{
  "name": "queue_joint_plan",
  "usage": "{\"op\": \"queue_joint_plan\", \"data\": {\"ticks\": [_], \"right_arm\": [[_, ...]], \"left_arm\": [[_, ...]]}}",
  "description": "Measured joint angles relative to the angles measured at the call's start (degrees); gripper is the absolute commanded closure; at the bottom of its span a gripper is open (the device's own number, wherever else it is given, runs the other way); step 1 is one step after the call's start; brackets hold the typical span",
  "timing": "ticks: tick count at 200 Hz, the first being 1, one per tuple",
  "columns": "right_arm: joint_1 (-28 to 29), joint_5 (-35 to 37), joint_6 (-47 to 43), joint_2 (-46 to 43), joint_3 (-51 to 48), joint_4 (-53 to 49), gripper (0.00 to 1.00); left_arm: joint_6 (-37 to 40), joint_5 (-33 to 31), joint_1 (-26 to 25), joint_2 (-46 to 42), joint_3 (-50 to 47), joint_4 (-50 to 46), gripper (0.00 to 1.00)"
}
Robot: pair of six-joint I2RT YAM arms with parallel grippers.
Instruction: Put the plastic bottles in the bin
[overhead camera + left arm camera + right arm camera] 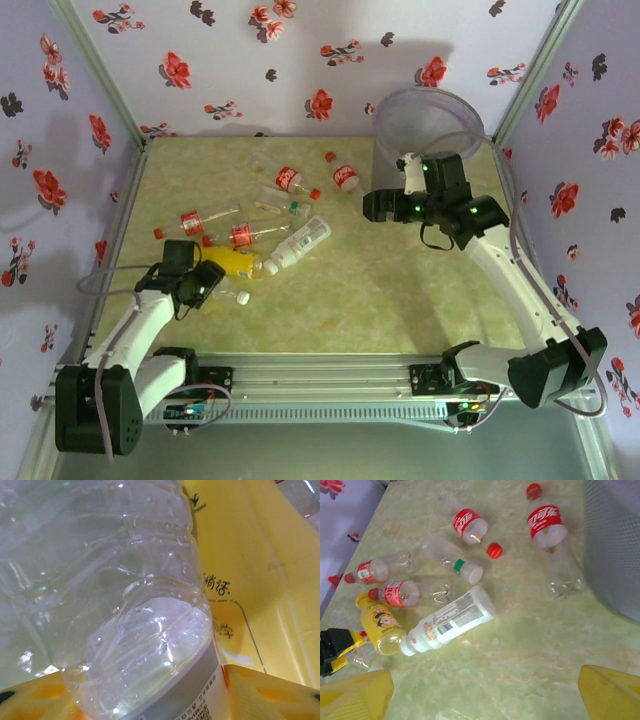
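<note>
I will next move my right gripper from the bin toward my left gripper and close it on the clear bottle's white-capped neck, since that end of the bottle sticks out free.
Several plastic bottles lie on the table's left half. My left gripper (205,285) is shut on a clear bottle (125,630) with a white cap (243,297), its yellow fingers (270,695) against both sides. Beside it lie the yellow bottle (235,262) (380,625) and the white-labelled bottle (300,243) (450,620). Red-labelled bottles (550,530) (467,522) (402,592) lie farther back. The bin (428,120) (615,555) stands at the back right. My right gripper (485,690) hangs open in front of the bin (375,205), with only bare table between its fingers.
A clear bottle with a green ring (452,560) lies among the others. Floral cloth walls (300,60) close in the table on three sides. Bare green tabletop (400,290) spreads across the middle and near right.
</note>
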Motion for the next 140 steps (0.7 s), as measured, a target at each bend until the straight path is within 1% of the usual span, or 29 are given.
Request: {"op": "queue_joint_plan", "data": {"ticks": [26,39,58,73,85,106,140], "right_arm": [[2.78,-0.87,0.22,0.35,0.0,0.15,0.04],[4.31,-1.4,0.59,0.96,0.0,0.61,0.04],[6.88,-2.25,1.25,2.51,0.0,1.66,0.03],[8.87,-2.91,1.73,3.82,0.0,2.19,0.05],[10.29,-3.69,2.25,5.01,0.0,3.06,0.07],[12.46,-5.22,4.15,6.78,0.0,5.55,0.09],[16.94,-6.93,8.24,11.06,0.02,11.41,0.1]], "left_arm": [[0.2,-0.55,0.11,-2.99,2.6,-5.31,0.45],[0.2,-0.59,0.11,-4.37,4.76,-7.13,0.47],[0.33,-0.48,0.09,-5.88,7.78,-8.07,0.48],[0.42,0.15,-0.15,-6.47,9.66,-7.8,0.52],[0.35,1.01,-0.68,-6.47,10.62,-6.58,0.53],[-0.52,2.62,-2.67,-5.31,12.04,-2.84,0.55],[-2.75,4.13,-9.35,2.08,16.76,6.91,0.56]]}}
